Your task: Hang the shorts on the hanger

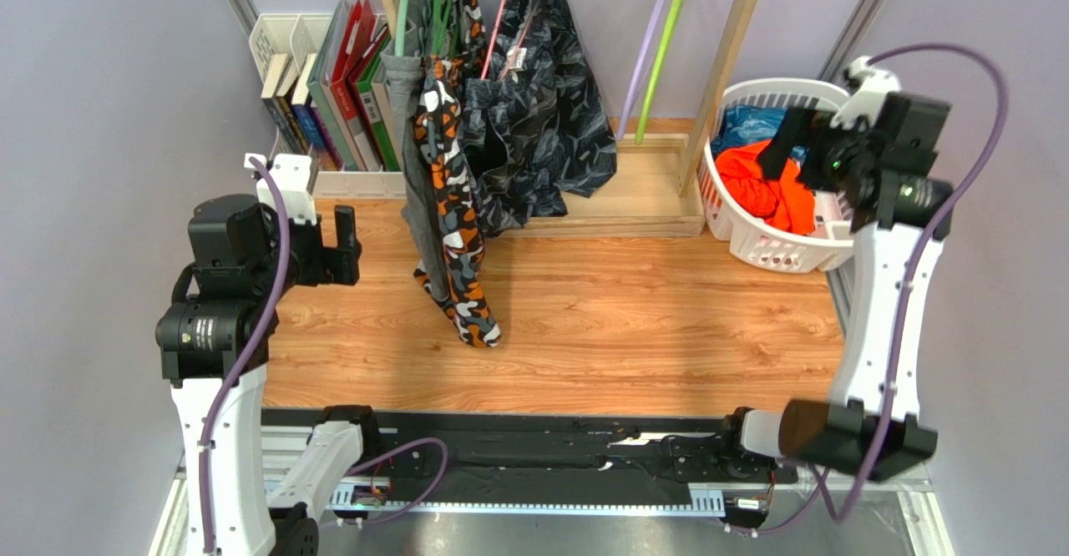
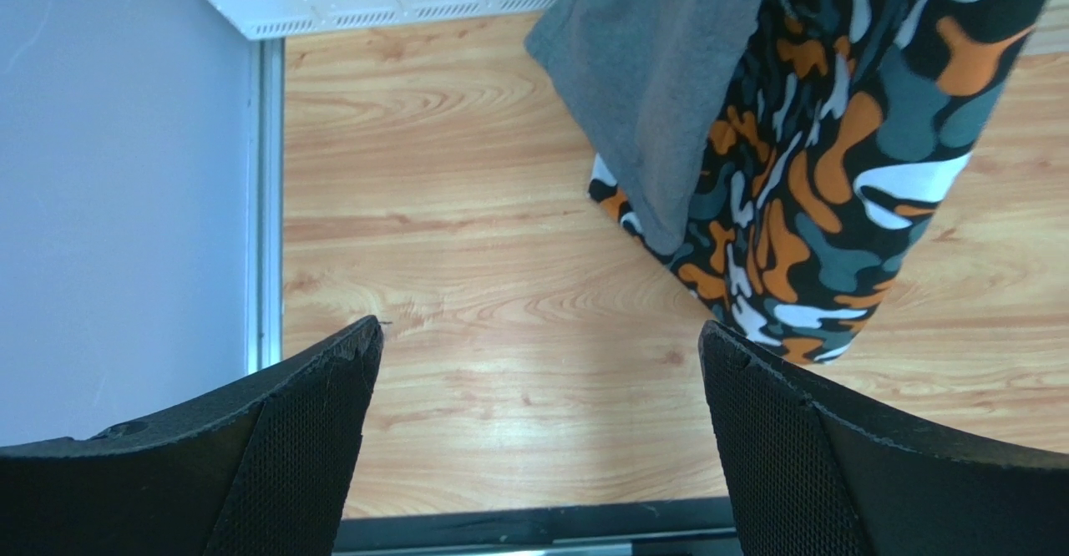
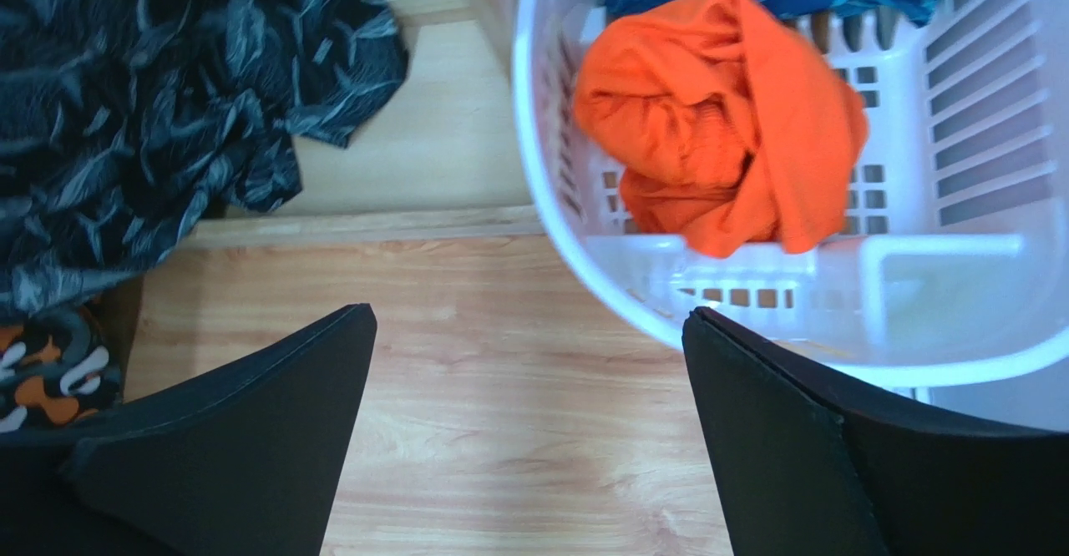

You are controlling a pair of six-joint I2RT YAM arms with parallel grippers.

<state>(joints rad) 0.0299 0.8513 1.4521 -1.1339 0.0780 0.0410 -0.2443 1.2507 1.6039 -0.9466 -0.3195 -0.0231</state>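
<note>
The folds of the orange shorts [image 1: 763, 183] are below and outward inside the basket, so I will next move my right gripper outward over the basket's rim and down to pinch them.
The bright orange shorts [image 1: 763, 183] lie crumpled in a white laundry basket [image 1: 757, 251] at the back right. They also show in the right wrist view [image 3: 728, 130], inside the basket [image 3: 542, 143]. A thin lime-green hanger [image 1: 665, 49] hangs edge-on on the wooden rack beside a lavender one. My right gripper [image 1: 798, 153] is open and empty, held above the basket's near left rim; the table shows between its fingertips [image 3: 530, 316]. My left gripper [image 1: 339, 246] is open and empty over the table's left side, left of the hanging clothes [image 2: 540, 328].
An orange-black-white camo garment [image 1: 454, 237] and a grey one [image 1: 408, 118] hang down to the table at centre left. Black patterned shorts [image 1: 540, 93] hang on a pink hanger. A blue garment [image 1: 753, 124] lies in the basket. Books [image 1: 333, 80] stand at the back left. A wooden rack base [image 1: 640, 199] lies at the back.
</note>
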